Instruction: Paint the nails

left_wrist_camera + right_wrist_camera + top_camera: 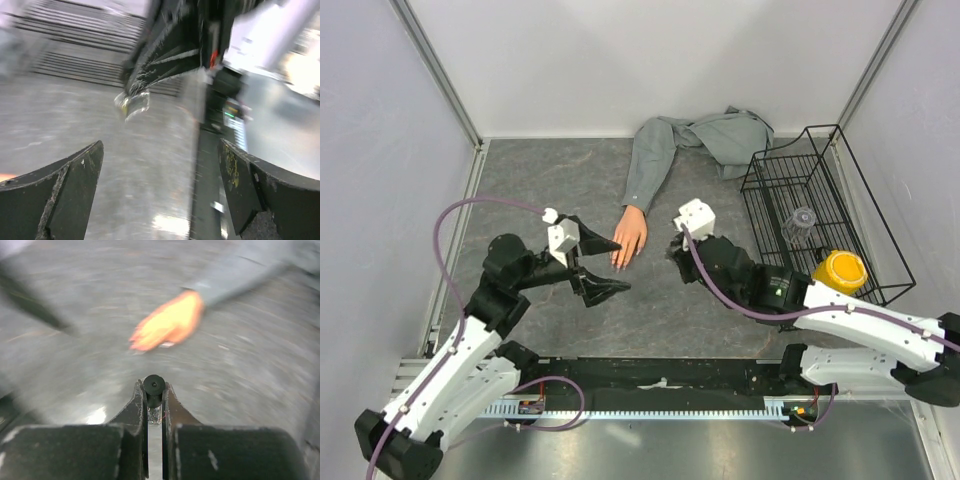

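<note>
The table between the hand and the wire basket is bare, so the robot's right gripper will next turn away from the hand toward the basket and lower the bottle.
The peach mannequin hand (631, 235) lies palm down on the grey table, its grey sleeve (650, 170) running to the back. Its nails show at the fingertips pointing toward me. My left gripper (617, 264) is open just left of the fingertips, one finger close to them. In the left wrist view the left gripper (160, 150) is open and empty. My right gripper (677, 246) is just right of the hand, shut on a small bottle with a black cap (154, 385). The hand shows blurred ahead of it (170, 322). The bottle's clear body also shows in the left wrist view (132, 103).
A black wire basket (840, 160) stands at the right and holds a small clear jar (802, 222). A yellow round object (840, 270) sits at its near corner. White walls close the table on the left, back and right.
</note>
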Controlling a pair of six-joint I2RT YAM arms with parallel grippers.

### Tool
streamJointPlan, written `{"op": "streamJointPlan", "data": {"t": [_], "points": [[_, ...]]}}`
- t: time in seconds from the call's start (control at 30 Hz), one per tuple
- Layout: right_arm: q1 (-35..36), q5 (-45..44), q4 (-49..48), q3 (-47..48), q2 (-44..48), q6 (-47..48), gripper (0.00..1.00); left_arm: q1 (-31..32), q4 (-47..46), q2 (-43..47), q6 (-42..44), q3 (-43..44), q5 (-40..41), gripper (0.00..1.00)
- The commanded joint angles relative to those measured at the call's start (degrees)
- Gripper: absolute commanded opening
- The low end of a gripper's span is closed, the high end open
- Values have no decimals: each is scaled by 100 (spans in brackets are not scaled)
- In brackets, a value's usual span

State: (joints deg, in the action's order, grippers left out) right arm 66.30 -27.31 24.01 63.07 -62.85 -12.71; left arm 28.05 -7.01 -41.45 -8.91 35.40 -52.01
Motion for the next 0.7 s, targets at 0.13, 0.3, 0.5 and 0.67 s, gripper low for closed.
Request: {"op": "streamJointPlan", "data": {"t": [0.13, 0.3, 0.5, 0.67], "points": [[-1373, -2200, -2970, -2367, 98, -688, 0, -98, 243, 867, 601, -94, 2133, 99], [-2367, -1295, -4394, -2800, -929, -776, 5, -107, 252, 832, 592, -86, 2098, 95], [-2613, -1225, -5389, -3038, -1844, -838, 2, -107, 243, 823, 566, -86, 2046, 95], [-2640, -1198, -5398, -2915, -2441, -1093, 5, -107, 209, 823, 522, -86, 1984, 95]]}}
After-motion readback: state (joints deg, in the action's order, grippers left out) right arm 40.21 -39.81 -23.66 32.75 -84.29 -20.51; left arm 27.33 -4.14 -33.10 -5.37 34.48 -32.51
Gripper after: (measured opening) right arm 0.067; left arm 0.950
